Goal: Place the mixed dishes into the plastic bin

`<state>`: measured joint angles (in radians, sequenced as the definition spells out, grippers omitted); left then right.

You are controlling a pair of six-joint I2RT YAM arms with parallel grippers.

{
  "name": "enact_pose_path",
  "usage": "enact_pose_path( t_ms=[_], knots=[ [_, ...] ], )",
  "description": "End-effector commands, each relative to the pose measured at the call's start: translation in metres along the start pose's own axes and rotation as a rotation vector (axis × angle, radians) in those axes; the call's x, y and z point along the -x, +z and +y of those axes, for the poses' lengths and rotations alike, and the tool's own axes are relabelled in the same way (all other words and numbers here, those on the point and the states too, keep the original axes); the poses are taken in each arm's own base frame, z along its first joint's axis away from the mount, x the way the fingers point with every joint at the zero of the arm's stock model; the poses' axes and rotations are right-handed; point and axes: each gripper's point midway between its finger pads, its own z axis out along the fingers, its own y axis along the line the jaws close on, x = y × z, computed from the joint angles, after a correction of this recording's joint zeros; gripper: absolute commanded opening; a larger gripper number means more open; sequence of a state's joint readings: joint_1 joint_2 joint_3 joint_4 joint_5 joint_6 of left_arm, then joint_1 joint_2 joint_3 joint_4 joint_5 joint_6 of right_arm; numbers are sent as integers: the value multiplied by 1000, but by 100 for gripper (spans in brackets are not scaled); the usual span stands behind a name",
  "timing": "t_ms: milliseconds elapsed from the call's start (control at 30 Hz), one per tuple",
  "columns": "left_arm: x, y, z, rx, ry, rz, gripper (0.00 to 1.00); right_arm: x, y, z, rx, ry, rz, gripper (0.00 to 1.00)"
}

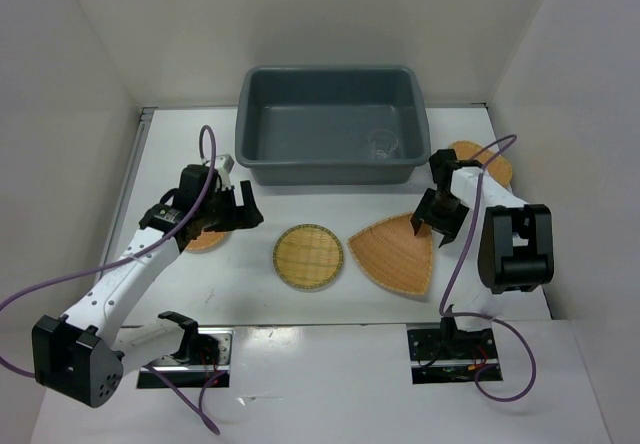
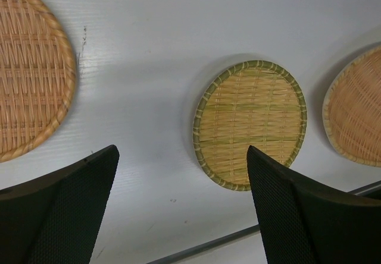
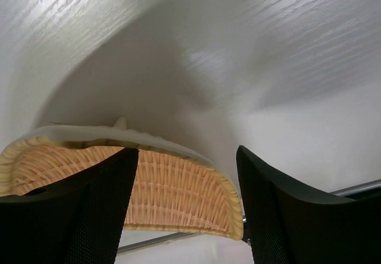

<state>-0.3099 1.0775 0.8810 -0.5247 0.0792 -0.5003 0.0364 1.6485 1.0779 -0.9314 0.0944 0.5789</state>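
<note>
I need to move my right gripper back and to the left in the top view next, onto the fan-shaped tray's raised edge (image 1: 431, 259) (image 3: 227, 185). That edge is between the gripper's open fingers.
The dark grey plastic bin (image 1: 258, 122) stands at the back centre with the clear glass cup (image 1: 383, 144) inside it. A round wicker tray with a green rim (image 1: 308, 256) lies in front of the bin and also shows in the left wrist view (image 2: 250, 124). The fan-shaped tray (image 1: 398, 256) lies to its right. My right gripper (image 1: 435, 224) is open over that tray's far corner, and the tray's raised edge (image 3: 178, 187) lies between the jaws. My left gripper (image 1: 235, 207) is open and empty above the table, beside an orange tray (image 1: 205, 238) that also shows in the left wrist view (image 2: 30, 74).
Another wicker tray (image 1: 487, 162) lies at the back right, partly hidden behind the right arm. White walls close in the table at the left, the right and the back. Purple cables loop off both arms.
</note>
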Motion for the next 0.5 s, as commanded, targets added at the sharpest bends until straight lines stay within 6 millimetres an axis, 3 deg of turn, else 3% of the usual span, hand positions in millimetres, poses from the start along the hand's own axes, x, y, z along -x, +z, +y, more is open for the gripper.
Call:
enact_pose_path(
  t_ms=[0,167,333,467],
  knots=[
    [11,-5,-2,-1,16,-35,95,-7,-2,12,78,10,24,72],
    [12,-3,-2,3,24,-27,95,-30,2,16,140,47,83,70],
    [14,-2,-3,3,33,-26,95,-38,-11,26,217,103,71,68],
    [12,0,-2,7,32,-18,95,-57,-16,42,313,115,89,59]
  ],
)
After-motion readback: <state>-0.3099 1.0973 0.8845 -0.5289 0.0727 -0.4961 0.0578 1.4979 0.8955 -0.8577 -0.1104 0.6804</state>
